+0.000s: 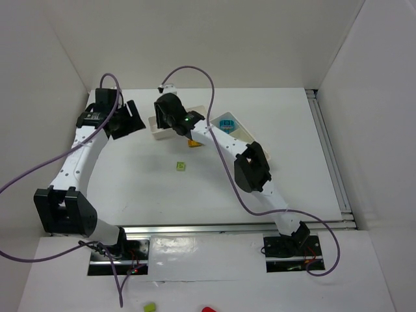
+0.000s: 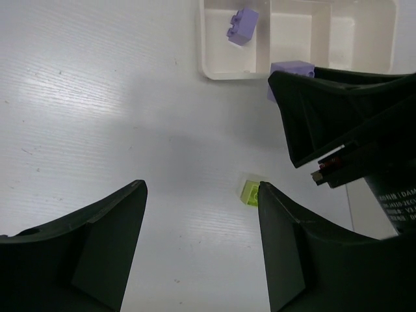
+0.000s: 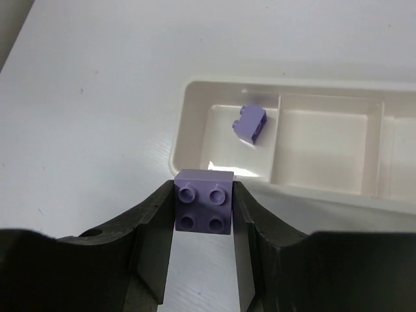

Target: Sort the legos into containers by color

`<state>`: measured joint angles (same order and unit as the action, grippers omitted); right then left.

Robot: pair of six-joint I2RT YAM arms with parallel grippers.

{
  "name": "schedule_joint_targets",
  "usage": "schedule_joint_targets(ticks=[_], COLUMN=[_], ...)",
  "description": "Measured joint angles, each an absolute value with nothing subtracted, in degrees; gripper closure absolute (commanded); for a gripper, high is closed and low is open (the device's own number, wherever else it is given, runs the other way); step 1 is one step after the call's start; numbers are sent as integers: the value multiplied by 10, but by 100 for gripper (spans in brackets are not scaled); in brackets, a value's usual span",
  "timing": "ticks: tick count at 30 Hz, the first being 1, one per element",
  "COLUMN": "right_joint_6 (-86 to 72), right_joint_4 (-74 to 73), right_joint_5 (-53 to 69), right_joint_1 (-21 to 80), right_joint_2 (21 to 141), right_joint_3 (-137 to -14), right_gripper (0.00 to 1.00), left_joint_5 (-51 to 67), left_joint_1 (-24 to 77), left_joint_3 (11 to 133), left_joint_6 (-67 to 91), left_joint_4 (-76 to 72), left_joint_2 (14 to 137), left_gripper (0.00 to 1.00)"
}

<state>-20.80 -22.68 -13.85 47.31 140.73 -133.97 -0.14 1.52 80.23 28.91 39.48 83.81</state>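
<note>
A purple lego already lies in the white tray's end section, so the robot's right gripper needs to lower past the tray's near rim next and bring the held lego beside the purple one.
My right gripper is shut on a pale purple lego, held just short of the left end of a white tray. Another purple lego lies in that tray's end compartment; its middle compartment looks empty. My left gripper is open and empty above the table, left of that tray. A lime lego lies on the table by its right finger, also in the top view. An orange lego lies near the right arm. The second tray holds teal legos.
A silver rail runs along the near edge and another along the right side. White walls close the back and sides. Purple cables loop over both arms. A lime piece and a red piece lie off the table by the bases.
</note>
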Motion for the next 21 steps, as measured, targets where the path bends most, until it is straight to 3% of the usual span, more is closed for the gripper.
schedule_joint_targets(ticks=[21], right_joint_6=[-205], right_joint_4=[-151], right_joint_5=[-68], right_joint_1=[423], right_joint_2=[1508], right_joint_3=[-1381], right_gripper=[66], left_joint_5=[-2], left_joint_1=[3], left_joint_3=[787], left_joint_6=[302], left_joint_4=[409], left_joint_2=[806], left_gripper=[22])
